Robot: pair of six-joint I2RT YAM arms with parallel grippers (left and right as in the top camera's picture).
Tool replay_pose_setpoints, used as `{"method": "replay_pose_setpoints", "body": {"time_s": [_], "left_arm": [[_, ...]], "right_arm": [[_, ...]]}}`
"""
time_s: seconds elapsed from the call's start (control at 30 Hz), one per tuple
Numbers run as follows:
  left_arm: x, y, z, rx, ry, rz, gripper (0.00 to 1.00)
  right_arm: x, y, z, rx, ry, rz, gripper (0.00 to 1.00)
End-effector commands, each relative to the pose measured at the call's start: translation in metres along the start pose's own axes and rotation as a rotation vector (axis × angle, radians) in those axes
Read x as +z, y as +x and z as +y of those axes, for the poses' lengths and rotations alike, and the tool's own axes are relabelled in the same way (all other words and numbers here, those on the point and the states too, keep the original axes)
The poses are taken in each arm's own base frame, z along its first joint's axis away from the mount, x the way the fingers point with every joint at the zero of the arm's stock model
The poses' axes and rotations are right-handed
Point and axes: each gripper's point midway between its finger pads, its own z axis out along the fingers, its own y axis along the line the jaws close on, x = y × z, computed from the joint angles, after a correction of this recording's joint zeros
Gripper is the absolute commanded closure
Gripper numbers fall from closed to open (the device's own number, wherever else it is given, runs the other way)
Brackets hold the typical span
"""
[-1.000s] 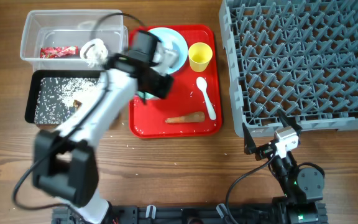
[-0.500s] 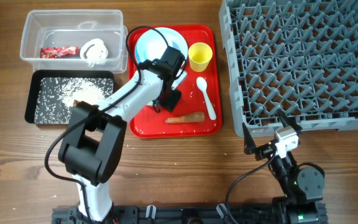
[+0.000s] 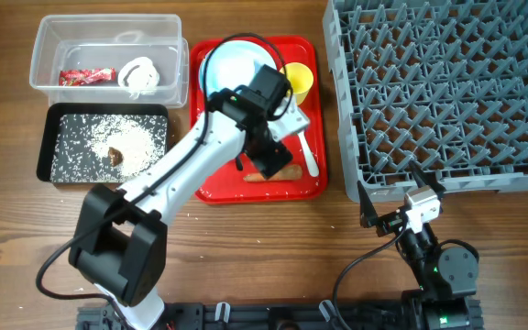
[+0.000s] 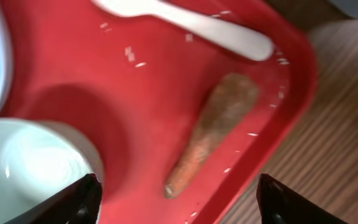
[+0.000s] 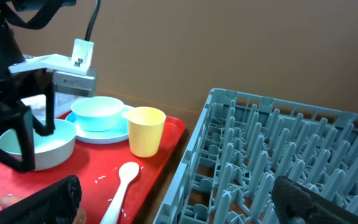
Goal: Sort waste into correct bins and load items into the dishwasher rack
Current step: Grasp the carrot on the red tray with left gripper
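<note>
The narrow end of the orange carrot piece on the red tray is still below my left gripper's open fingers, so that gripper will move straight down onto it next.
My left gripper (image 3: 271, 158) (image 4: 182, 200) hangs open over the red tray (image 3: 211, 188), its fingers astride the narrow end of the orange carrot piece (image 3: 273, 173) (image 4: 215, 130) without touching it. Beside the carrot lie the white spoon (image 3: 307, 151) (image 4: 188, 22) and the pale bowl (image 4: 30, 163) (image 5: 37, 145). Farther back on the tray are the yellow cup (image 5: 146, 130) and the light-blue bowl (image 5: 101, 112), which sits on its plate (image 5: 79, 132). The clear tub (image 3: 53, 37) holds the red wrapper (image 3: 87, 76) and the tissue (image 3: 138, 75). In the black bin (image 3: 46, 147) are rice and a brown scrap (image 3: 115, 154). My right gripper (image 3: 397, 206) (image 5: 188, 205) is open and empty in front of the dishwasher rack (image 3: 447, 92) (image 5: 278, 165).
Loose rice grains dot the tray around the spoon. The left arm reaches diagonally from the table's front left across the tray, covering the pale bowl and part of the cup from above. Bare wooden table lies between the tray and the rack.
The left arm has shifted slightly right and toward the front, from by the pale bowl to above the carrot. Its jaws have gone from shut to wide open. The right arm has stayed still.
</note>
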Motion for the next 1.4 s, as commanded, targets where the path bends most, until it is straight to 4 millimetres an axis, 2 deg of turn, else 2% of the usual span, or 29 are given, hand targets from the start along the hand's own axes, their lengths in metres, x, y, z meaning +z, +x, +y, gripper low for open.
{"method": "replay_pose_setpoints", "body": {"time_s": [0.0,0.17,0.37,0.73,0.93,1.0,1.07,1.2,1.37], "left_arm": [[0.021,0.007,-0.017,0.101,0.067,0.049,0.20],[0.044,0.015,-0.020,0.104,0.094,0.109,0.27],[0.068,0.028,-0.022,0.095,0.123,0.175,0.29],[0.081,0.034,-0.029,0.111,0.169,0.194,0.42],[0.091,0.035,-0.028,0.109,0.171,0.199,0.44],[0.096,0.034,-0.027,0.110,0.169,0.195,0.48],[0.099,0.032,-0.026,0.111,0.166,0.188,0.59],[0.100,0.028,-0.024,0.113,0.159,0.173,0.94],[0.093,0.023,-0.024,0.105,0.150,0.153,0.96]], "right_arm": [[-0.001,-0.003,0.001,0.001,-0.007,-0.013,0.00],[-0.001,-0.003,0.001,0.001,-0.007,-0.013,0.00],[-0.001,-0.003,0.001,0.001,-0.007,-0.013,0.00],[-0.001,-0.003,0.001,0.001,-0.007,-0.013,0.00],[-0.001,-0.003,0.001,0.001,-0.007,-0.013,0.00],[-0.001,-0.003,0.001,0.001,-0.007,-0.013,0.00],[-0.001,-0.003,0.001,0.001,-0.007,-0.013,0.00],[-0.001,-0.003,0.001,0.001,-0.007,-0.013,0.00],[-0.001,-0.003,0.001,0.001,-0.007,-0.013,0.00]]}}
